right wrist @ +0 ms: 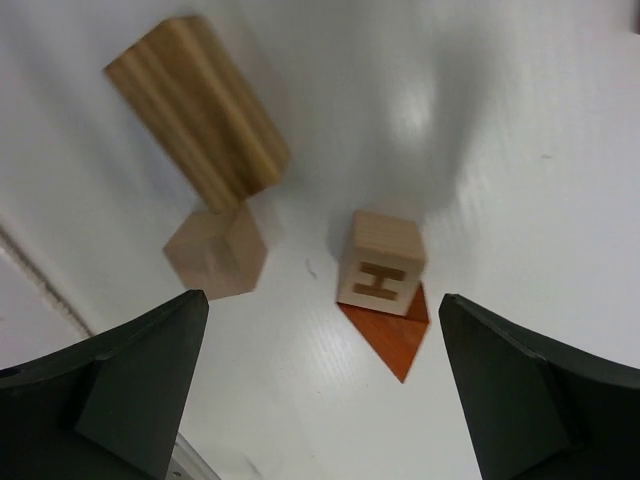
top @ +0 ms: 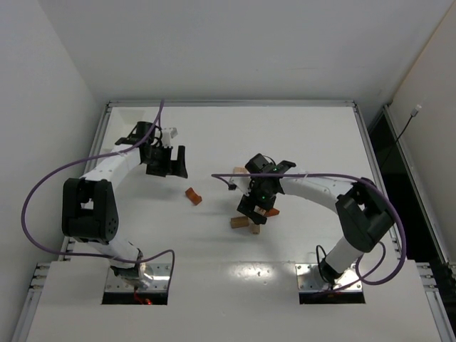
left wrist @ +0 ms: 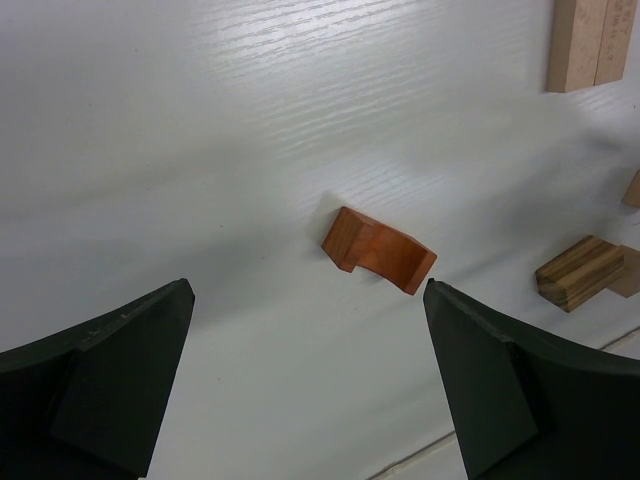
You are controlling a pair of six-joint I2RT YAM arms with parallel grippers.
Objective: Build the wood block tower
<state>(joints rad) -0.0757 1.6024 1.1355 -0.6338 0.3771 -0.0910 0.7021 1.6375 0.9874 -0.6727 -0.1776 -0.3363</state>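
I need to move my right gripper to the right in the wrist view and lower it to close on the H-marked cube, because the cube is below and off-centre that way.
No stack stands; the blocks lie loose on the white table. A reddish-brown notched block lies alone left of centre. In the left wrist view this block is just ahead of my open, empty left gripper, which hovers at the back left. My right gripper is open and empty above a cluster. The cluster holds a striped tan block, a pale cube, and an H-marked cube touching a reddish-brown wedge. The right gripper's midpoint lies between the two cubes.
Two pale tan long blocks lie side by side behind the cluster and also show in the left wrist view. Purple cables loop round both arms. A metal frame borders the table at the back and sides.
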